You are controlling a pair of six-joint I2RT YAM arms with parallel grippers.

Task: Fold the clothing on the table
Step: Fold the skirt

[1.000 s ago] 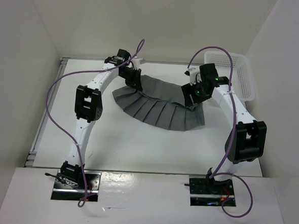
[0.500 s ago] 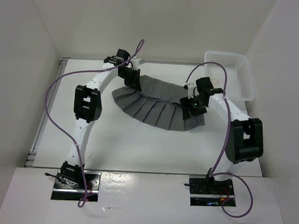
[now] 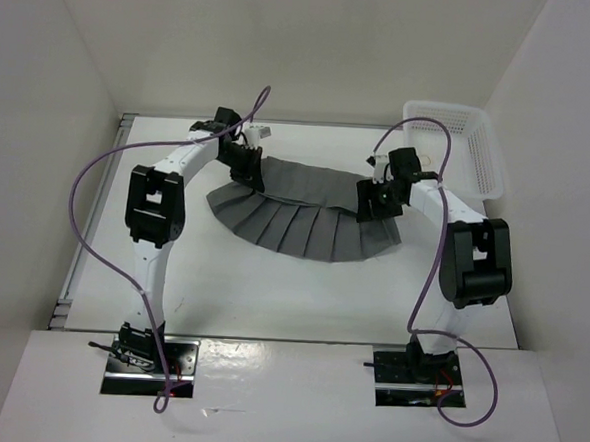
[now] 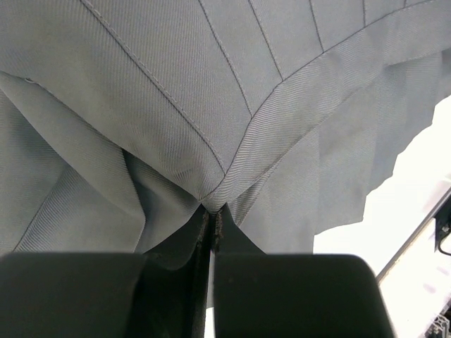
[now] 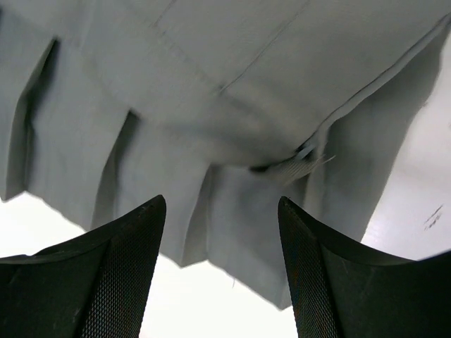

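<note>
My empty right gripper should next lower to the skirt's folded edge by the small grey fabric tab [image 5: 299, 167] below it, toward the right in the wrist view.
The clothing [image 3: 295, 219], a mid-grey pleated skirt, lies spread in a curved fan across the far half of the table [image 3: 271, 290]. At its upper left corner my left gripper [image 3: 246, 168] is shut on a pinch of the fabric; in the left wrist view that pinch [image 4: 211, 204] gathers into folds between the closed jaws [image 4: 211, 211]. My right gripper [image 3: 371, 203] hovers over the skirt's right end. It is open [image 5: 218, 211], with the pleated hem [image 5: 211, 84] and a small grey fabric tab [image 5: 299, 167] beyond its fingertips and nothing between them.
A white mesh basket [image 3: 460, 141] stands at the far right corner, just behind the right arm. White walls close in the table on three sides. A thin metal rail [image 3: 82, 258] runs along the left edge. Purple cables loop off both arms.
My left gripper has shut on the skirt's corner and shifted slightly left, pulling that end with it. My right gripper has moved down over the skirt's right end, jaws narrowing a little.
</note>
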